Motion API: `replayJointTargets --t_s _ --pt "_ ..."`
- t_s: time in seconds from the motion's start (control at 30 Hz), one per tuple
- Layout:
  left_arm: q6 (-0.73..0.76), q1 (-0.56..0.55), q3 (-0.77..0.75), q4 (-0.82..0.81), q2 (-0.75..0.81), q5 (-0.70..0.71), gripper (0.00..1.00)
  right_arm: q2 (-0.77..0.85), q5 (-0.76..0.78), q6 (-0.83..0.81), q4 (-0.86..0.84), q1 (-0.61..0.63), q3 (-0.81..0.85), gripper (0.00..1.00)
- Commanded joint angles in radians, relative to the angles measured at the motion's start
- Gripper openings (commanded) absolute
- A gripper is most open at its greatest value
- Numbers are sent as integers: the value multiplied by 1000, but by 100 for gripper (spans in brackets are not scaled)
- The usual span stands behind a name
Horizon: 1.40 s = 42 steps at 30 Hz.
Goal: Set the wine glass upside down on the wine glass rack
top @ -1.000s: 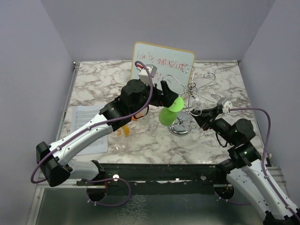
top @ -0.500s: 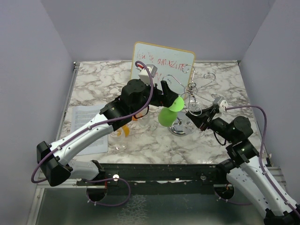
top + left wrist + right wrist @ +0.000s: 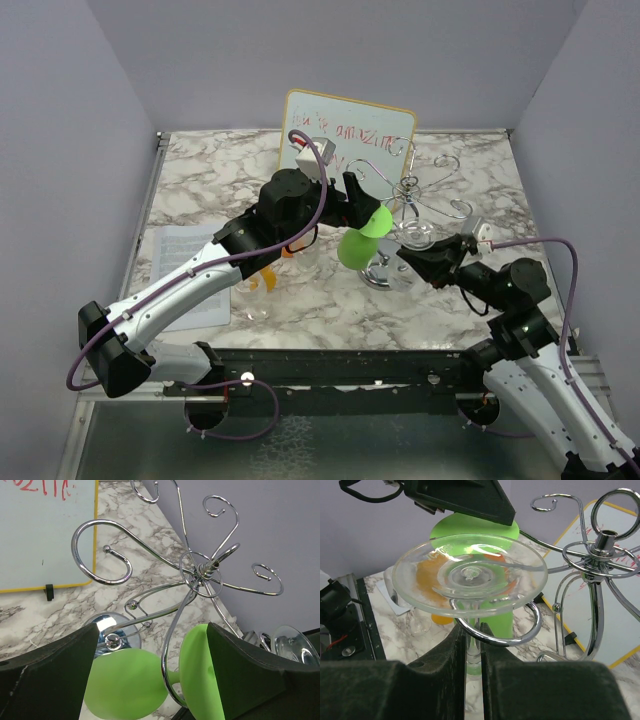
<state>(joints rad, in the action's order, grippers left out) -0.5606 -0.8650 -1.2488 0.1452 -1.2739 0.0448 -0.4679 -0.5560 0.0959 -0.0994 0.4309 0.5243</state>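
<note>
Next, my right gripper eases outward and to the right in the top view, then releases the wine glass's stem. The rack loop curls round the stem beneath the glass's foot.
The silver wire wine glass rack [image 3: 405, 186] stands mid-table on its round base, in front of the whiteboard. My left gripper [image 3: 362, 226] is open around a green wine glass [image 3: 354, 247] that hangs on the rack. The foot lies against one finger and the bowl [image 3: 125, 685] against the other. A rack arm passes round its stem. My right gripper [image 3: 474, 645] is shut on the stem of a clear wine glass [image 3: 470, 572]. The glass is upside down, its stem inside a curled rack loop and its foot just above the loop. The clear glass also shows in the top view [image 3: 416, 236].
A whiteboard [image 3: 345, 135] with red writing stands behind the rack. A paper sheet [image 3: 185, 252] lies at the left. An orange glass [image 3: 268, 281] and a clear glass [image 3: 250, 306] stand under my left arm. Purple walls enclose the table.
My right gripper has shifted slightly down and toward me with the clear glass, and its wrist has swung right. My left arm and the green glass have not moved.
</note>
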Motion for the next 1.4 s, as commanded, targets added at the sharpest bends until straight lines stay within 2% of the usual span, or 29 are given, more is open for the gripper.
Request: replayJointTargets --t_s 0.0,0.27,0.4,0.5,0.7,0.87,1.0,1.23,1.37 --pt "2 5 -10 4 0 1 89 44 -14 -1 4 3 1 1" --pt "7 7 -15 8 10 3 89 91 143 43 29 4 -20 1" --pt "13 8 -16 11 16 -1 90 98 289 89 73 3 -31 5" --pt "20 11 -14 14 22 -2 92 104 326 106 77 4 -41 8" --pt "26 24 -27 29 27 -5 93 82 351 135 83 3 -44 23" --pt "30 40 -43 52 37 -5 94 36 346 156 133 3 -13 45" --pt "41 51 -55 76 51 -3 95 34 332 166 181 3 11 57" --pt "74 64 -73 118 91 13 96 108 328 191 299 4 60 71" --pt "98 67 -77 156 117 57 98 173 351 203 392 4 105 73"
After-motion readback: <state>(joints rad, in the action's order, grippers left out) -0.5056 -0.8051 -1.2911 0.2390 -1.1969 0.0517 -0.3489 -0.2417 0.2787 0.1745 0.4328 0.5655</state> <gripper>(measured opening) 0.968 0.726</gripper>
